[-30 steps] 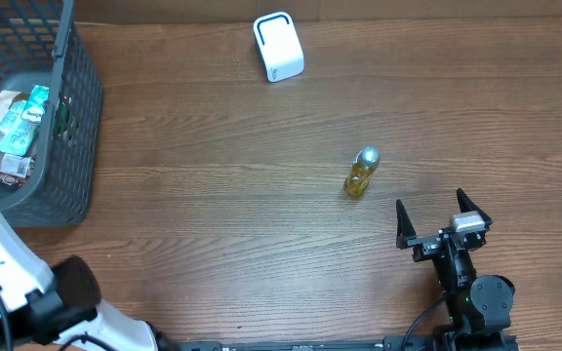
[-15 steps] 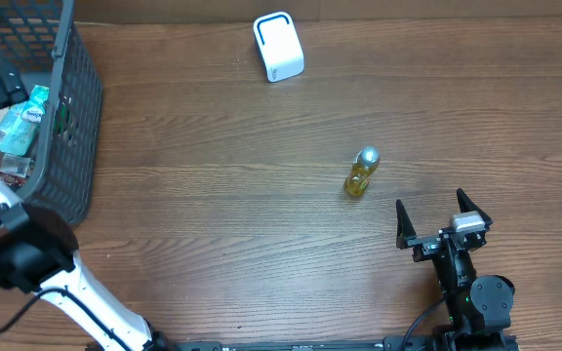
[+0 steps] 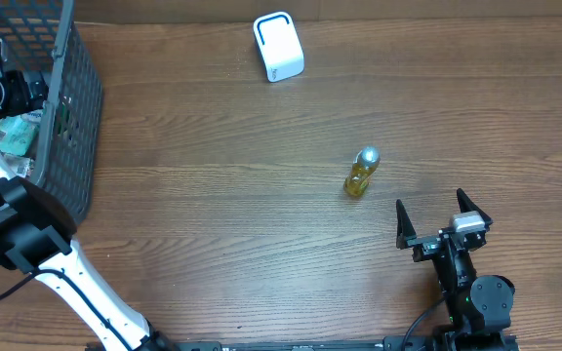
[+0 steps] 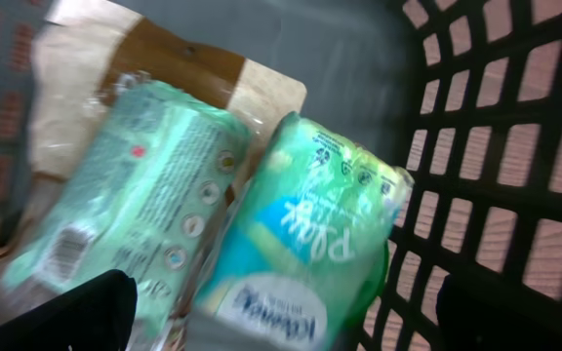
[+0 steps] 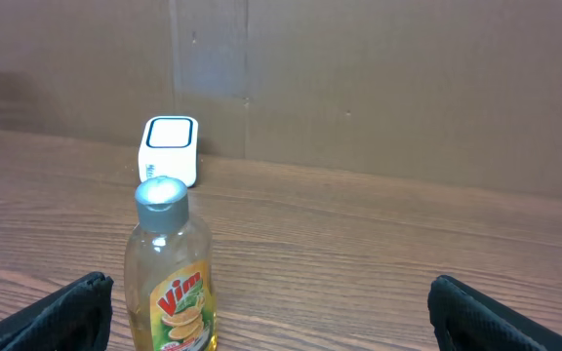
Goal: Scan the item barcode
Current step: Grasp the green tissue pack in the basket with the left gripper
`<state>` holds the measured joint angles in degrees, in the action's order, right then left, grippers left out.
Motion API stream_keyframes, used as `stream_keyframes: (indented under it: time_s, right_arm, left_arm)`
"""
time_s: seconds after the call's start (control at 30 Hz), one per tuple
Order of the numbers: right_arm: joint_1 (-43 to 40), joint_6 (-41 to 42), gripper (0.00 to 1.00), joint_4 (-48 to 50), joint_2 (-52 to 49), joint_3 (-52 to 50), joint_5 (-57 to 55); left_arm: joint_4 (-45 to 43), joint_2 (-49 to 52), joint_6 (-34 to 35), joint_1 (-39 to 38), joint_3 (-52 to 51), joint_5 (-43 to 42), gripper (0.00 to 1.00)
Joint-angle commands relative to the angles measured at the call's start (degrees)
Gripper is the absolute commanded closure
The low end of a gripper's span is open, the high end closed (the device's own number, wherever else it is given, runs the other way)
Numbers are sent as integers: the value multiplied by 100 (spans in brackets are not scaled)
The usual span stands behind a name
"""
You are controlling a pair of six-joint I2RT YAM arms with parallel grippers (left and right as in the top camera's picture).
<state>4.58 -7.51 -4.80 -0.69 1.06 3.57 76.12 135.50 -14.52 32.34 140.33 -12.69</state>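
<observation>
The left gripper moves down and toward the basket's lattice side next, over the green packet beside it, since the packet lies below its open fingers.
My left gripper (image 3: 16,88) hangs open inside the grey basket (image 3: 74,127), just above a green tissue pack (image 4: 310,234) and a second green packet (image 4: 125,195); its jaws (image 4: 291,327) stand wide with nothing between them. A yellow Vim bottle (image 3: 361,173) with a silver cap stands upright mid-table. My right gripper (image 3: 435,216) rests open near the front edge, right of and nearer than the bottle (image 5: 169,268). The white scanner (image 3: 278,46) sits at the back; in the right wrist view the scanner (image 5: 169,146) shows behind the bottle.
A brown paper bag (image 4: 164,68) lies under the green packets. The basket's lattice wall (image 4: 496,146) rises close to the right of the left gripper. Bare wooden tabletop (image 3: 213,214) stretches between basket and bottle.
The left arm has swung further over the basket, and its gripper now covers part of the green packets. The right arm and the bottle have not moved.
</observation>
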Motion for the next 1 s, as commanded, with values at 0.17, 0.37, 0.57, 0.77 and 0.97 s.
stream_keyframes:
  time_s: [0.17, 0.37, 0.57, 0.77, 0.97]
  right_arm:
    - [-15, -7, 0, 17, 52, -61, -46]
    - [-15, -9, 0, 17, 52, -61, -46]
    - [-15, -7, 0, 17, 52, -61, -46]
    - [-15, -9, 0, 17, 52, -61, -46]
    - [-15, -9, 0, 17, 52, -61, -46]
  left_arm:
    - [-4, 503, -227, -96, 63, -286, 1]
    - [55, 664, -227, -186, 37, -280, 0]
    - [125, 669, -221, -240, -4, -175, 4]
    - [149, 669, -221, -243, -151, -175, 10]
    - [190, 669, -219, -240, -297, -173, 22]
